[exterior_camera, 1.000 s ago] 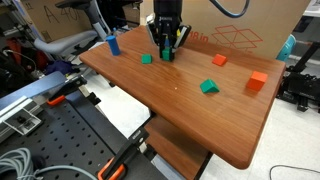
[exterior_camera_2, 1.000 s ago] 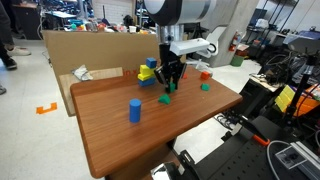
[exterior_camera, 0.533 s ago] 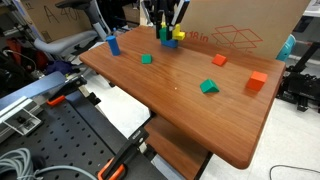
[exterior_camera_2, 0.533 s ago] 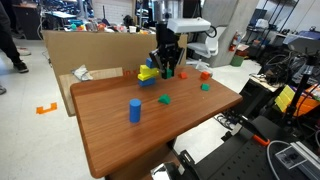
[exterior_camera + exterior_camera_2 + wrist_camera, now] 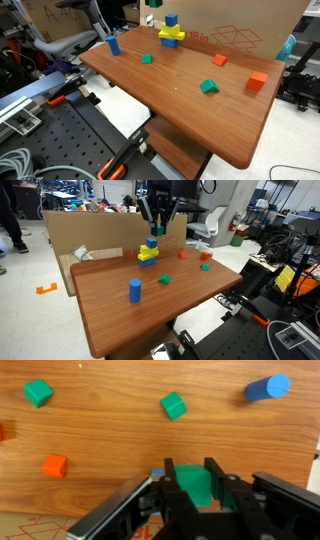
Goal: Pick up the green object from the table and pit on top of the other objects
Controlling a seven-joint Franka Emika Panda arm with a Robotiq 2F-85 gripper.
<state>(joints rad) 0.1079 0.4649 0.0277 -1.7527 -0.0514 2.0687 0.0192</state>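
The blue cube's top is below my gripper and to its left in the wrist view. I need to move that way, lower the green cube and let go of it.
My gripper [image 5: 192,467] is shut on the green cube [image 5: 193,488], which sits between the two black fingers. In an exterior view the gripper [image 5: 157,224] holds the cube [image 5: 157,228] in the air just above the stack [image 5: 148,252] of yellow crossed pieces with a blue cube on top. In the exterior view from the front the stack [image 5: 171,32] stands at the table's far edge, and the cube [image 5: 153,3] shows at the top edge of the picture. In the wrist view a blue edge of the stack [image 5: 157,473] shows just left of the fingers.
On the brown table [image 5: 190,120] stand a blue cylinder [image 5: 113,44], a small flat green block [image 5: 146,59], a green wedge [image 5: 209,87], a red block [image 5: 218,61] and an orange block [image 5: 258,81]. A cardboard box [image 5: 240,25] stands behind the stack.
The gripper has lifted the green cube off the table and carried it up and back, from beside the small green block to above the stack.
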